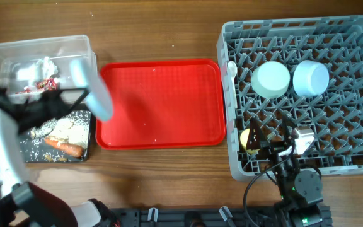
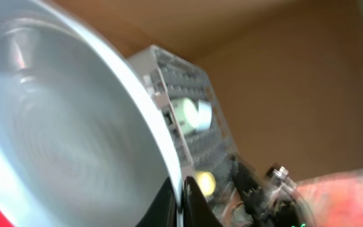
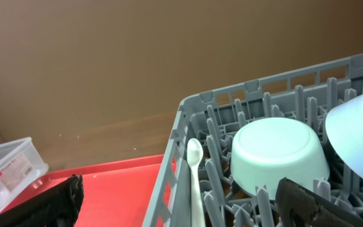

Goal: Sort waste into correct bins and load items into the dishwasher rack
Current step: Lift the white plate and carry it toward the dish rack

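My left gripper should swing across the red tray, lower the plate at the rack's wires between the white spoon and the mint-blue bowl and let go of it, because those pegs are empty.
My left gripper is shut on the rim of the pale-blue plate and holds it tilted over the black tray and clear tub. The tub holds the white tissue and red wrapper. The black tray holds the carrot and beige scraps. The grey rack holds two mint-blue bowls, the yellow cup and the white spoon. My right gripper is open and empty over the rack's front left part.
The flat red tray lies between the bins and the rack, with only crumbs on it. Bare wooden table runs along the back edge.
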Robot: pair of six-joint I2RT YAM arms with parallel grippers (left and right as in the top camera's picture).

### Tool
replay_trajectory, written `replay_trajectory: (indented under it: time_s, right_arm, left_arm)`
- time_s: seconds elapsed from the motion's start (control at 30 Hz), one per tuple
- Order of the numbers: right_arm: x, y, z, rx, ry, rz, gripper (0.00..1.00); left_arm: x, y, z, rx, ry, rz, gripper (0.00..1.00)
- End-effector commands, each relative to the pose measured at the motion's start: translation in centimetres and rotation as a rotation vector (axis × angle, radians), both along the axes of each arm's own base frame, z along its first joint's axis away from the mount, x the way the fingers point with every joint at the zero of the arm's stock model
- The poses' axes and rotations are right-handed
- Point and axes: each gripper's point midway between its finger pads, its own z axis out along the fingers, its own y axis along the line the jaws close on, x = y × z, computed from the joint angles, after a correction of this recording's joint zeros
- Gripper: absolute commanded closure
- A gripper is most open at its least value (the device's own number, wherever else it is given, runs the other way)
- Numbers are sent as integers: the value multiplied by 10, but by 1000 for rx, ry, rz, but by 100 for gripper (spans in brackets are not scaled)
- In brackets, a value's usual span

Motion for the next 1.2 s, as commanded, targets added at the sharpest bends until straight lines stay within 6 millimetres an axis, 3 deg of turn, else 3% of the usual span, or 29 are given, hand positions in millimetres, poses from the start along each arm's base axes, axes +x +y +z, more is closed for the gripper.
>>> replay_trajectory:
  time_s: [0.0,0.07,0.1,0.23,0.37,0.5,0.77,0.8,0.83,0.87,0.9,1.0,1.17]
  right_arm:
    - [-1,3,3,-15,-16,15,0]
    - [-1,3,3,-15,-16,15,0]
    - [-1,3,3,-14,-16,15,0]
    - [-1,3,3,-15,-16,15,0]
    - [-1,3,3,-14,-16,15,0]
    - [-1,3,3,-15,-16,15,0]
    - [-1,3,3,-14,-16,15,0]
    - [-1,3,3,-15,-16,15,0]
    - [-1,2,3,-14,-16,14,1]
    - [-1,3,3,-15,-16,15,0]
    - [-1,2,3,-14,-16,14,0]
    - [-1,3,3,-15,-16,15,0]
    - [-1,2,3,-14,-16,14,0]
  left_arm:
    - [38,-78,20,-75,144,-120,96]
    - [57,-120,32,-46,98,-150,96]
    - [68,-154,47,-48,33,-169,96]
    - [80,-240,67,-101,-20,-134,96]
    - [70,-305,66,-165,8,-132,96]
    - [65,-344,37,-228,197,-108,96]
    - [95,-367,-29,-358,436,-80,96]
    - [96,-369,-36,-368,456,-93,91]
    - [96,-371,-42,-368,462,-110,63]
    - [96,-369,-47,-351,467,-117,2]
    - [96,-365,-52,-329,463,-121,0]
    - [99,-350,-41,-297,368,-175,1]
    - [93,-295,-41,-69,328,-101,0]
